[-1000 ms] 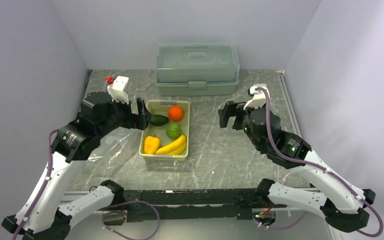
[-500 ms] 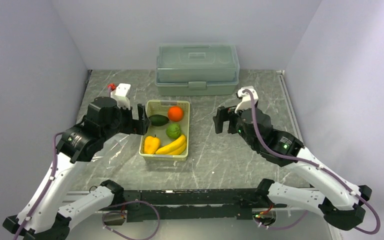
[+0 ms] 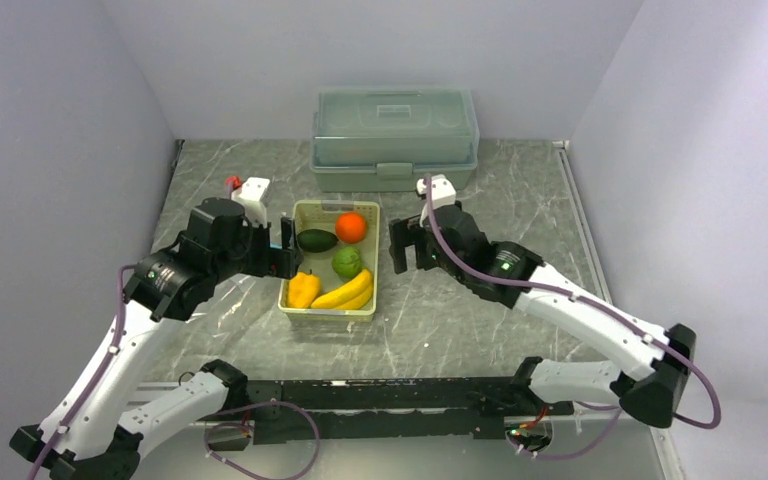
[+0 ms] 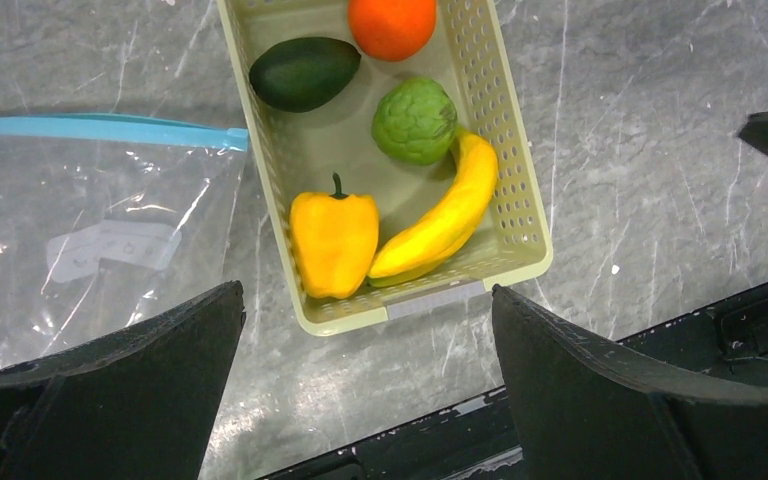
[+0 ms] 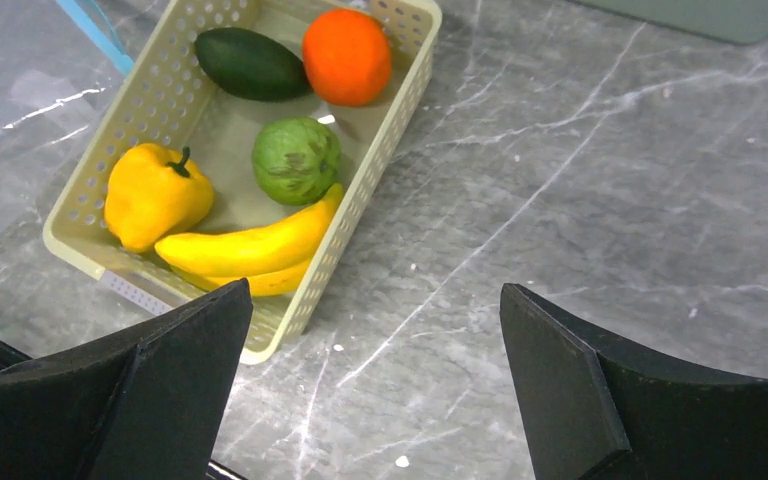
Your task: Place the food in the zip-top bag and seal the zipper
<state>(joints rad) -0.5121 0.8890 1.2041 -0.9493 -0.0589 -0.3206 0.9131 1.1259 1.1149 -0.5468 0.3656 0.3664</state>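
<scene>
The bag's zipper end is crowded by the opposite side of the basket, so my right gripper will next move down toward the basket's side [image 3: 376,260] [image 5: 361,186] beside the light green fruit.
The food lies in a pale green slotted basket [image 3: 328,313]: an orange ball [image 3: 351,227], a dark avocado [image 3: 317,240], a light green fruit [image 3: 347,262], a yellow pepper [image 3: 303,289] and bananas [image 3: 348,292]. The clear zip-top bag [image 4: 80,250] lies flat left of the basket, with its teal zipper [image 4: 90,128] along the far edge. My left gripper [image 3: 285,250] hovers open over the basket's left rim, above the pepper [image 4: 334,240]. To the right of the basket my right gripper [image 3: 405,245] is open over bare table, holding nothing.
A large translucent green lidded box [image 3: 394,135] stands at the back, behind the basket. A black rail [image 3: 380,395] runs along the near table edge. Pale walls close in the table on the left, right and back.
My right gripper has swung left toward the basket's right side. My left gripper has shifted a little right and nearer, over the basket's left rim. Both stayed open.
</scene>
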